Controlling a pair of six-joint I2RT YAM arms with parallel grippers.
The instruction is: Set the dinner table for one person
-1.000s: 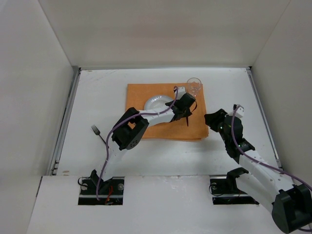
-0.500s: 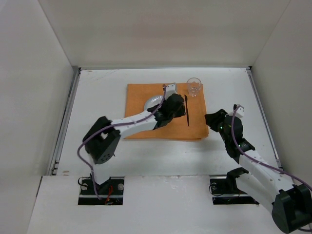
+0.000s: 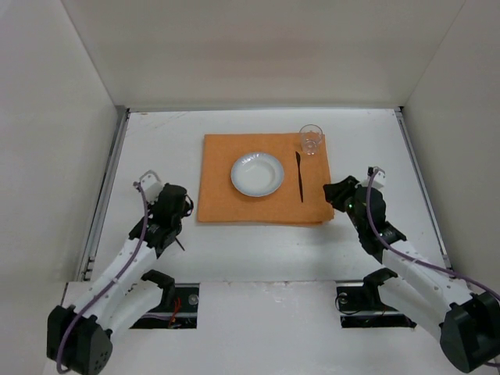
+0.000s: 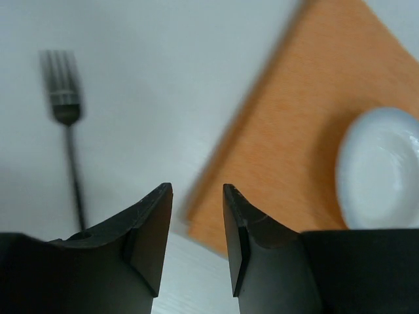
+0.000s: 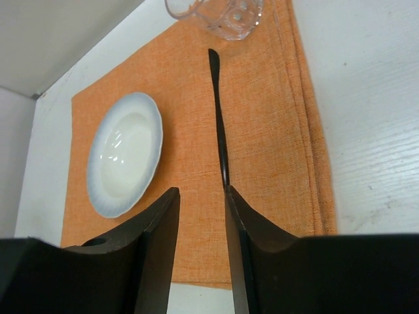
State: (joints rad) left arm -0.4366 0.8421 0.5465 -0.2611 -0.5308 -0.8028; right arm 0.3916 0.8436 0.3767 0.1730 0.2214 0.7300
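I need to move my left gripper to its left in the wrist view and lower its open fingers around the black fork's handle [image 4: 77, 201].
The dinner table [image 3: 375, 148] is the wide white tabletop. An orange placemat [image 3: 219, 195] lies at its middle. On the placemat are a white plate [image 3: 257, 173], a black knife [image 3: 300, 176] to the plate's right, and a clear glass [image 3: 311, 138] at the far right corner. My left gripper [image 3: 176, 207] is open and empty, low over the table left of the placemat. In the left wrist view [image 4: 196, 190] a fork [image 4: 65, 111] lies ahead to its left. My right gripper [image 3: 337, 193] is open and empty at the placemat's right edge; its wrist view [image 5: 201, 191] shows the knife [image 5: 218, 118] just ahead.
Metal side rails [image 3: 105, 195] run along both table edges, with white walls close behind and beside. The left wrist view shows the placemat's corner [image 4: 275, 150] and the plate [image 4: 383, 170] to the right. My left arm covers most of the fork in the top view.
My left arm has drawn back from the knife on the placemat to the table's left side by the fork. The knife stays beside the plate. The right arm has hardly moved.
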